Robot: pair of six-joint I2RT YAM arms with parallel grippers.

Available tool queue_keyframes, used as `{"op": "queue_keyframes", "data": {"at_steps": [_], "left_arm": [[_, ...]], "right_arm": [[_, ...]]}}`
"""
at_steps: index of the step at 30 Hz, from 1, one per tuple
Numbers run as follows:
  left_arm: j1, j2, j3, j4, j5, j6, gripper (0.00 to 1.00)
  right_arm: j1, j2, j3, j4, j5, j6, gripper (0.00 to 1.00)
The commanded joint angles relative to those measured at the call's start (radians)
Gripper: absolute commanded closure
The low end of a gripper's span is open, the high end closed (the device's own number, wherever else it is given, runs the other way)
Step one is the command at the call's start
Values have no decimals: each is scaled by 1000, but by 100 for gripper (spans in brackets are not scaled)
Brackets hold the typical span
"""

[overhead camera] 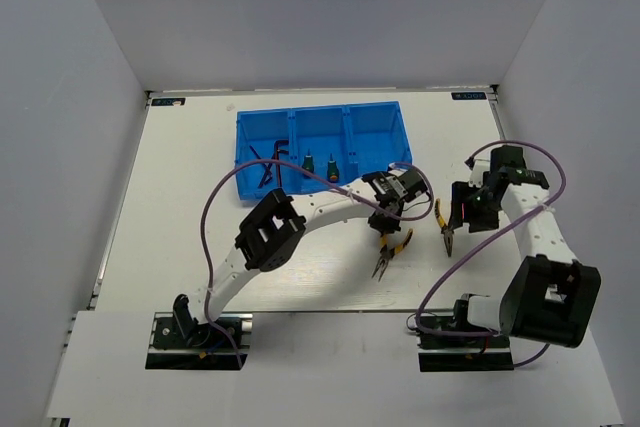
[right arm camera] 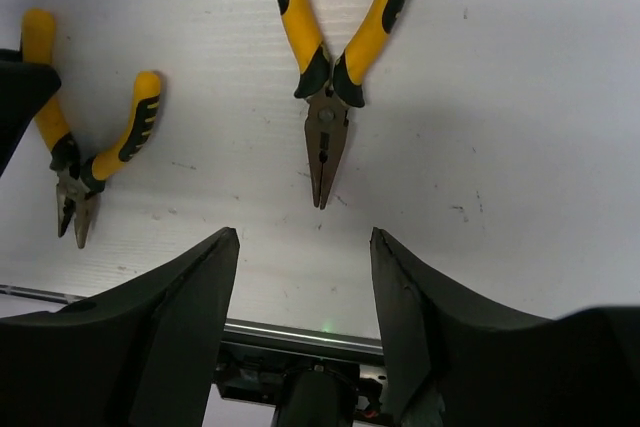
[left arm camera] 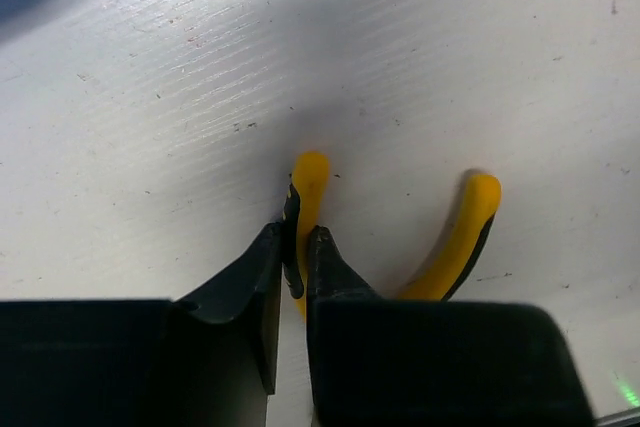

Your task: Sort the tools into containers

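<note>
I need to lift my left gripper, move it outward over the bin's empty section (overhead camera: 377, 134), lower the pliers inside and let go, because hex keys and screwdrivers fill the other sections of the bin.
My left gripper (overhead camera: 385, 224) is shut on one handle of a yellow-handled pliers (overhead camera: 390, 255), low at the table right of centre. In the left wrist view the gripper (left arm camera: 298, 237) pinches the left handle (left arm camera: 310, 172), and the other handle (left arm camera: 470, 227) stays free. My right gripper (right arm camera: 304, 237) is open and empty just above a second yellow-handled pliers (right arm camera: 325, 137), which lies on the table (overhead camera: 444, 227). The blue three-compartment bin (overhead camera: 320, 107) stands at the back. Dark hex keys (overhead camera: 268, 162) are in its left compartment, and two green screwdrivers (overhead camera: 309, 163) are in the middle one.
The bin's right compartment (overhead camera: 378, 147) holds nothing visible. Purple cables (overhead camera: 208, 217) loop along both arms. The first pliers also shows at the left of the right wrist view (right arm camera: 90, 157). White walls surround the table.
</note>
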Motion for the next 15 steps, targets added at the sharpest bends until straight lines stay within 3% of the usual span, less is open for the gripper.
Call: {"op": "queue_keyframes", "data": {"at_steps": [1, 5, 9, 15], "left_arm": [[-19, 42, -47, -87, -31, -9, 100], [-29, -47, -166, -62, -42, -18, 100], [-29, -165, -177, -53, -56, -4, 100], [1, -261, 21, -99, -146, 32, 100]], "right_arm": [[-29, 50, 17, 61, -57, 17, 38], [-33, 174, 50, 95, -60, 27, 40], [-27, 242, 59, 164, -41, 30, 41], [-26, 370, 117, 246, 58, 73, 44]]}}
